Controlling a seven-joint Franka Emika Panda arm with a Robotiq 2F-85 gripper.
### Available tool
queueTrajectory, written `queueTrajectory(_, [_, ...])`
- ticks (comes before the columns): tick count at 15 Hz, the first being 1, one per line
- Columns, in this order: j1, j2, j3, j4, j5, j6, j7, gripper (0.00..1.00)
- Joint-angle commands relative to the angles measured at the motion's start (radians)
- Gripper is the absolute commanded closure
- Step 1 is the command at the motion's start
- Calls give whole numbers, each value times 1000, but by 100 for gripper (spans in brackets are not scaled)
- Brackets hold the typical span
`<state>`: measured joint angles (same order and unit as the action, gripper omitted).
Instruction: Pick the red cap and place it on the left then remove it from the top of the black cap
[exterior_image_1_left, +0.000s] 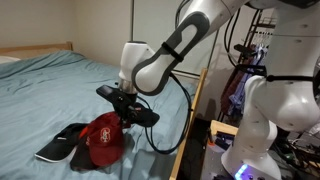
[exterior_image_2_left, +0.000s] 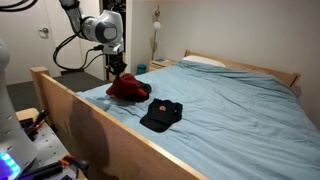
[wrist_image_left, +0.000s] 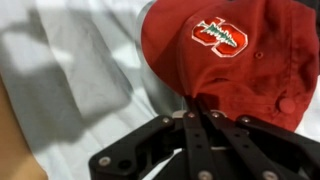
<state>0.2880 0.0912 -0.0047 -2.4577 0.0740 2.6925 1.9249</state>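
Note:
My gripper draws the red cap (exterior_image_1_left: 102, 141) back onto the bare blue sheet (exterior_image_1_left: 139, 159) beside the wooden bar next and releases it, since it overlaps the black cap.
The red cap (exterior_image_1_left: 102, 141) with a white and green emblem hangs from my gripper above the blue bed, close to the wooden side rail. It also shows in an exterior view (exterior_image_2_left: 127, 88) and fills the upper right of the wrist view (wrist_image_left: 235, 45). My gripper (exterior_image_1_left: 122, 118) (exterior_image_2_left: 116, 70) (wrist_image_left: 197, 100) is over it, with the fingers pinched together on the red fabric at the cap's edge. The flat black cap (exterior_image_1_left: 60, 145) (exterior_image_2_left: 162, 113) lies on the bed beside the red cap. In an exterior view its light brim edge shows and the red cap's rim meets it.
The blue bedsheet (exterior_image_2_left: 235, 105) stretches away from the caps, with a pillow (exterior_image_2_left: 205, 62) at the headboard. The wooden bed rail (exterior_image_2_left: 90, 115) (exterior_image_1_left: 192, 115) runs right beside the caps. A white robot body (exterior_image_1_left: 275, 105) and cables stand beyond the rail.

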Motion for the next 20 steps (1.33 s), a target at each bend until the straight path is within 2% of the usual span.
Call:
queueTrajectory(1, [-33, -99, 63, -128, 38, 17, 100, 95])
queueTrajectory(5, [-46, -112, 118, -177, 221, 21, 56, 96])
queueTrajectory(10, [-57, -118, 140, -230, 338, 21, 84, 96])
queueTrajectory(11, [-60, -118, 141, -239, 333, 32, 87, 96])
queueTrajectory(13, [-72, -113, 134, -251, 243, 64, 135, 95])
queueTrajectory(15, [-81, -94, 134, -237, 269, 66, 86, 96])
queueTrajectory(17, [-90, -78, 131, -218, 247, 52, 71, 96])
queueTrajectory(18, [-91, -74, 132, -210, 247, 47, 44, 71])
queueTrajectory(19, [-91, -73, 133, -201, 246, 39, 25, 70])
queueTrajectory(20, [-90, -75, 136, -196, 261, 43, -14, 64])
